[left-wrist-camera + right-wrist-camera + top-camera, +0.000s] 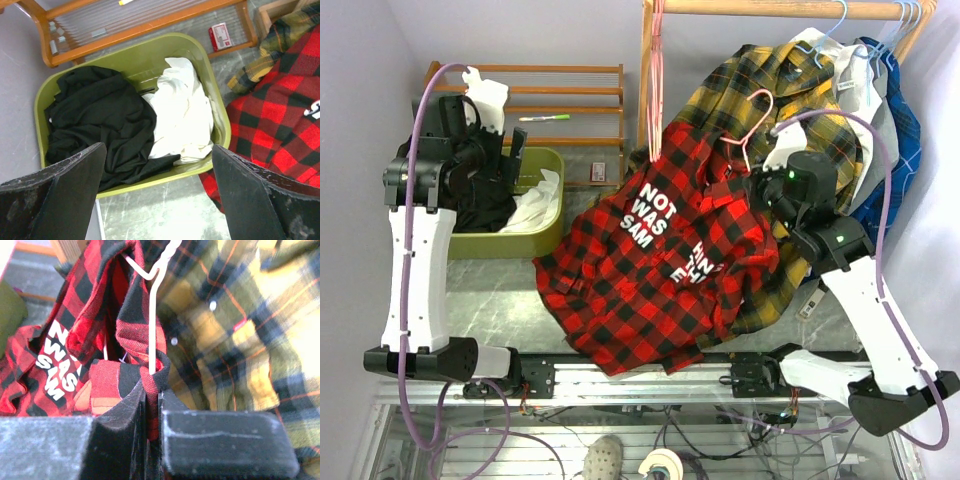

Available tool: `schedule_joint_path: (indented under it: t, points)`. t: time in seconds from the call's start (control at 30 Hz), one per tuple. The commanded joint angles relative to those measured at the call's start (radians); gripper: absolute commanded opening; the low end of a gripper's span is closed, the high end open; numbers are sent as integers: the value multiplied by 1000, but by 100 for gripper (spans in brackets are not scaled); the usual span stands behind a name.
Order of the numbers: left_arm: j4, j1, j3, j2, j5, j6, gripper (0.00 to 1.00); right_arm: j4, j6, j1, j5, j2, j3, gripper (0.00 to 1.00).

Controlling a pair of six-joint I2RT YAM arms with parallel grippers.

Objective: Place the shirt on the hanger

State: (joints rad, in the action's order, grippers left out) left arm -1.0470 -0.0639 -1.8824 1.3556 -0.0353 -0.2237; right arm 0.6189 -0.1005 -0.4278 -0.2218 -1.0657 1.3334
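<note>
The pink hanger's hook sticks out uncovered. I will next raise my right gripper outward to the bare part of the wooden bar [782, 8] and release the shirt there.
The red-and-black plaid shirt [660, 265] with white lettering lies spread over the table's middle, its upper part lifted. The pink wire hanger [752, 125] stands in its collar area, hook upward. My right gripper [763, 190] is shut on a fold of the shirt [135, 325]. In the right wrist view the hanger wire [152, 320] runs down into that pinched fold at the gripper [152, 392]. My left gripper [505, 150] hangs open and empty [159, 150] above the green bin, left of the shirt's edge [280, 120].
An olive-green bin [552, 160] holds black cloth [100, 120] and white cloth [185, 110]. A wooden rack [570, 100] stands behind it. A yellow plaid shirt [790, 90], a blue plaid shirt [900, 140], several more pink hangers [657, 80] and light blue hangers [910, 15] hang on the rail.
</note>
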Motion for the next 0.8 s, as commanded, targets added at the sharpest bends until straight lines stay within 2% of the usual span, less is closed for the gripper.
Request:
schedule_joint_path:
  t: [0.0,0.13,0.33,0.53,0.77]
  points:
    - [-35,7,22,-22,-65,29,99,-95,69,8,-46,-50,143,0]
    - [-32,7,37,-33,-47,23,99,-99,114,24,-72,-125,280,0]
    - [-28,7,56,-33,-79,21,99,-94,124,86,19,-270,467,0]
    - [-31,7,60,-33,-85,18,99,-64,101,159,-41,-414,611,0]
    - [-21,7,89,-33,-92,16,99,3,101,262,-104,-487,721,0]
